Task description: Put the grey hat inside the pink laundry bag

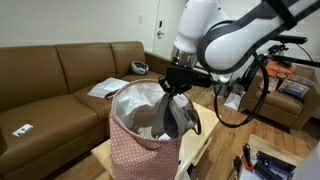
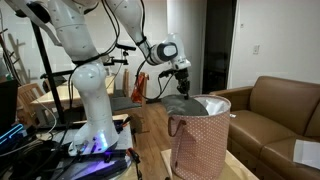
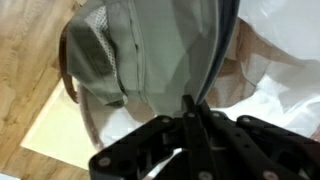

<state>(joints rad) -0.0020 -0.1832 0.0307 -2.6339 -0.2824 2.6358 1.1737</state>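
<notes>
I will next move my gripper outward and down to the bag's white-lined opening (image 1: 143, 103) and release the hat (image 1: 179, 116), which is still draped over the bag's rim.
My gripper (image 1: 176, 84) is shut on the grey hat (image 1: 179, 116), which hangs limp from the fingers over the rim of the pink laundry bag (image 1: 135, 150). In an exterior view the gripper (image 2: 181, 86) holds the hat (image 2: 186, 104) just above the bag (image 2: 198, 145). In the wrist view the hat (image 3: 160, 55) fills the top, pinched between the black fingers (image 3: 190, 108), with the bag's white lining (image 3: 275, 70) below and to the right. A brown strap handle (image 3: 66, 70) shows at the rim.
The bag stands on a light wooden table (image 1: 195, 150). A brown sofa (image 1: 60, 75) with papers (image 1: 105, 88) on it lies behind. My own base with cables (image 2: 90, 110) and wooden floor (image 2: 150, 120) lie beyond the bag.
</notes>
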